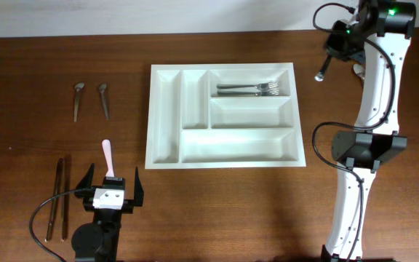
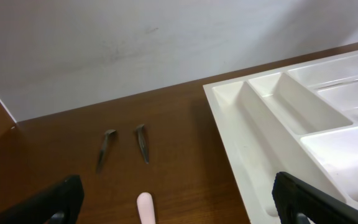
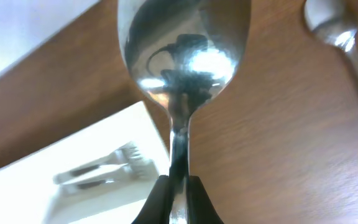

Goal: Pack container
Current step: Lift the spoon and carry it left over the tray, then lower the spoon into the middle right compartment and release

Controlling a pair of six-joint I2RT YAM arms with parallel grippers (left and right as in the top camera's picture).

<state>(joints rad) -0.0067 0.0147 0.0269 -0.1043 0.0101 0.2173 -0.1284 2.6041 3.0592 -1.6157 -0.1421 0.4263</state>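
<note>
The spoon goes over the tray, down and out of my right gripper next, since the tray's empty middle section (image 1: 252,113) lies below and to the gripper's left in the overhead view.
The container (image 1: 164,116), a white five-compartment cutlery tray, lies mid-table with forks (image 1: 249,89) in its top right compartment. My right gripper (image 1: 332,57) is shut on a metal spoon (image 3: 182,50) by its neck and holds it above the table beyond the tray's top right corner (image 3: 114,134). My left gripper (image 1: 112,191) is open and empty, low over the table to the left of the container (image 2: 241,130). The tip of a pink handle (image 2: 145,208) lies between its fingers (image 2: 179,202).
Two small metal spoons (image 1: 78,100) (image 1: 105,100) lie left of the tray. Two dark sticks (image 1: 58,198) lie at the front left. Another spoon (image 3: 334,28) lies on the table near the right gripper. The pink-handled piece (image 1: 107,154) lies just ahead of the left gripper.
</note>
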